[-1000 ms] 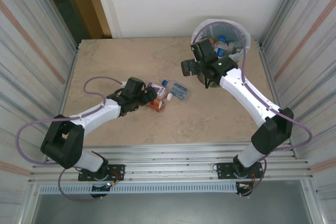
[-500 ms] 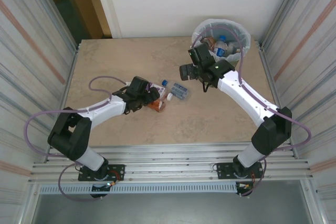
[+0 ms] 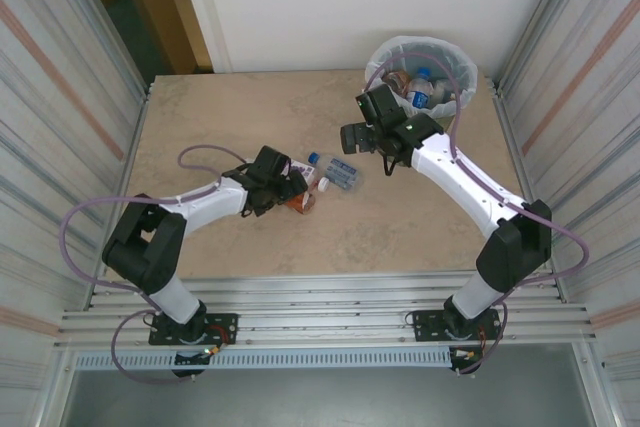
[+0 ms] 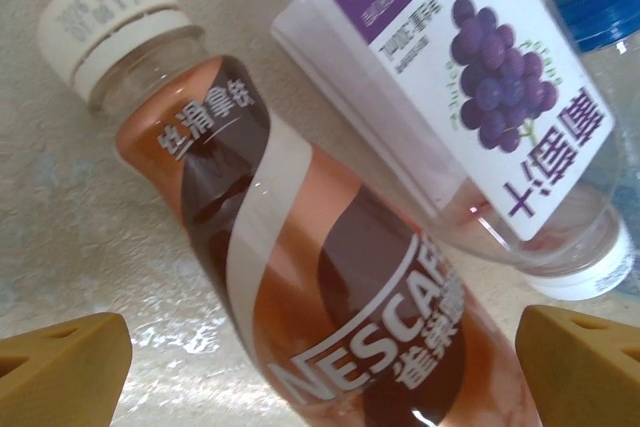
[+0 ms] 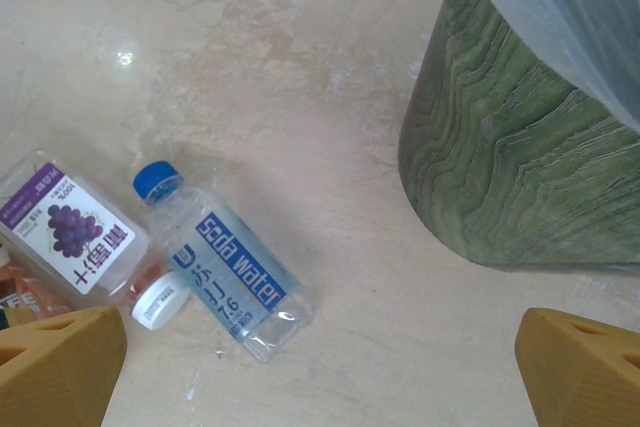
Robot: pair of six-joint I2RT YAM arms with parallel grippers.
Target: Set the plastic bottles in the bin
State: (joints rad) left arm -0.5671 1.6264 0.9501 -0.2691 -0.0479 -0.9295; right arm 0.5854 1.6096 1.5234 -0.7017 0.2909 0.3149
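Observation:
The coffee bottle lies at a slant below the robot's left gripper, so the left gripper will next turn to line up with it, go down with its fingers on both sides of its NESCAFE label (image 3: 300, 203) (image 4: 375, 332) and close them.
Three plastic bottles lie together mid-table: an amber coffee bottle (image 3: 300, 201) (image 4: 320, 247) with a white cap, a clear grape bottle (image 3: 298, 168) (image 4: 470, 97) (image 5: 72, 223) with a purple label, and a blue-capped soda water bottle (image 3: 341, 173) (image 5: 225, 275). My left gripper (image 3: 288, 185) (image 4: 320, 372) is open just over the coffee bottle, whose lower body lies between the yellow fingertips (image 4: 62, 372) without touching them. My right gripper (image 3: 352, 135) (image 5: 320, 372) hangs open and empty between those bottles and the bin (image 3: 388, 55) (image 5: 505, 162). More bottles (image 3: 421, 87) lie inside the bin.
The bin stands at the table's far right corner, its white bag folded over the rim. Striped curtains (image 3: 70, 97) close in both sides of the table. Bare tabletop (image 3: 200, 117) stretches left of and in front of the bottles.
My left gripper has slid right, closer onto the coffee bottle. My right gripper has drifted a little left and toward me, away from the bin. Both stayed open.

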